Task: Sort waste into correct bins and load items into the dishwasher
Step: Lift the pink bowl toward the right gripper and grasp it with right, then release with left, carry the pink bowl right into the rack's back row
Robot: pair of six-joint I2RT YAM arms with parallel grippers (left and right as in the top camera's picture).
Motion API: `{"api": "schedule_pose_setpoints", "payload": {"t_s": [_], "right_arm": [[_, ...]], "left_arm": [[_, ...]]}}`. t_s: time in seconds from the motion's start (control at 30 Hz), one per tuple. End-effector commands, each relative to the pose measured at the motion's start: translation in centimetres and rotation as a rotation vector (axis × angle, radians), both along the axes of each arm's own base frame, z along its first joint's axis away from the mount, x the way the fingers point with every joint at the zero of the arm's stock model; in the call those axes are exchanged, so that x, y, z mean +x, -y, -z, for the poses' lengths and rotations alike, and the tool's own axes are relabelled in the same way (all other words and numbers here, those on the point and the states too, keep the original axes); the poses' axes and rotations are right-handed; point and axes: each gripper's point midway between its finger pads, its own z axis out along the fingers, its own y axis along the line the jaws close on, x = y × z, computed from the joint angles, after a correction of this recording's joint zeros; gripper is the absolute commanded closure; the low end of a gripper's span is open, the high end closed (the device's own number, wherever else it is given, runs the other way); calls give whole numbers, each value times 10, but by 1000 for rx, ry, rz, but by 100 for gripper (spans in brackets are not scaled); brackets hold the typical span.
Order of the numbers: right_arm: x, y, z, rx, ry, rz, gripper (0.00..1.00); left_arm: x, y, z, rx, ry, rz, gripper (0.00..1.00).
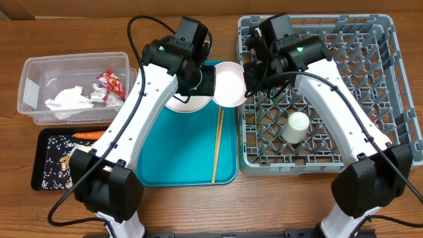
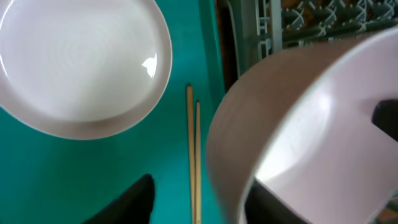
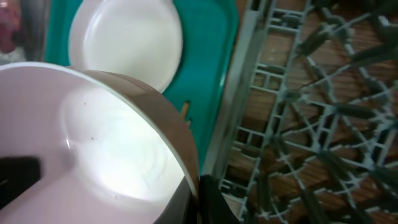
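Note:
The far right part of the dishwasher rack is empty, so my right gripper needs to carry the bowl to the right and outward next, over the dishwasher rack to that part, away from the tray.
A small white bowl (image 1: 229,84) hangs on its side between the teal tray and the dishwasher rack (image 1: 344,142). My right gripper (image 1: 250,78) is shut on its rim; in the right wrist view one dark finger (image 3: 217,202) presses the outside of the bowl (image 3: 112,143). My left gripper (image 1: 210,82) is open around the opposite wall: the outer finger (image 2: 130,202) stands clear of the bowl (image 2: 311,124). The round plate (image 2: 81,62) and the chopsticks (image 2: 193,155) lie on the teal tray below. A white cup (image 1: 297,127) lies in the rack.
The clear tub (image 1: 33,86) at the left holds a red-and-silver wrapper (image 1: 111,84) and white tissue (image 1: 68,99). The black tray (image 1: 39,162) in front of it holds a carrot (image 1: 88,135) and rice grains. The teal tray (image 1: 185,162) sits in the middle.

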Motion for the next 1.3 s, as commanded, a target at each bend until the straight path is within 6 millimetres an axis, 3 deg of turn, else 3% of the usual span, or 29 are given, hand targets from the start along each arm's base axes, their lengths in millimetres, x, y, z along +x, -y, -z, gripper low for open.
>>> {"api": "schedule_pose_setpoints", "payload": {"t_s": [0.0,0.1,0.27,0.4,0.5,0.57,0.77,0.87,1.03,1.07,1.1,1.13,1.17,1.23,1.27], "right_arm": [[20,27,-17,-56,71,110,96],[28,51,-24,-130,102,169,96],[35,113,-45,-358,162,312,96],[30,193,-83,-795,272,494,96],[22,227,-120,-1075,362,597,96],[23,233,-131,-1124,402,638,96],[40,219,-122,-983,432,635,96],[45,218,-125,-1026,431,558,96],[45,217,-122,-1122,380,383,95],[46,216,-123,-1127,385,372,85],[48,216,-125,-1127,394,376,57],[51,215,-127,-1120,410,387,50],[53,215,-127,-1117,418,393,51],[54,216,-127,-1127,424,405,94],[53,219,-128,-1153,422,417,96]], "left_arm": [[10,2,-38,-25,89,25,40],[9,1,-58,-26,119,47,28],[6,-3,-79,-12,150,73,18],[7,-5,-78,2,155,67,7],[13,-15,-77,60,178,38,10],[18,-25,-76,113,196,9,13],[30,-61,-74,252,229,-94,19],[35,-75,-71,262,219,-130,19],[44,-113,-59,247,176,-276,20],[45,-120,-56,233,163,-292,20],[45,-123,-54,220,152,-299,20],[45,-128,-51,206,138,-309,19],[45,-131,-50,197,129,-316,19],[45,-140,-47,186,115,-332,14],[45,-143,-45,182,109,-339,13]]}}
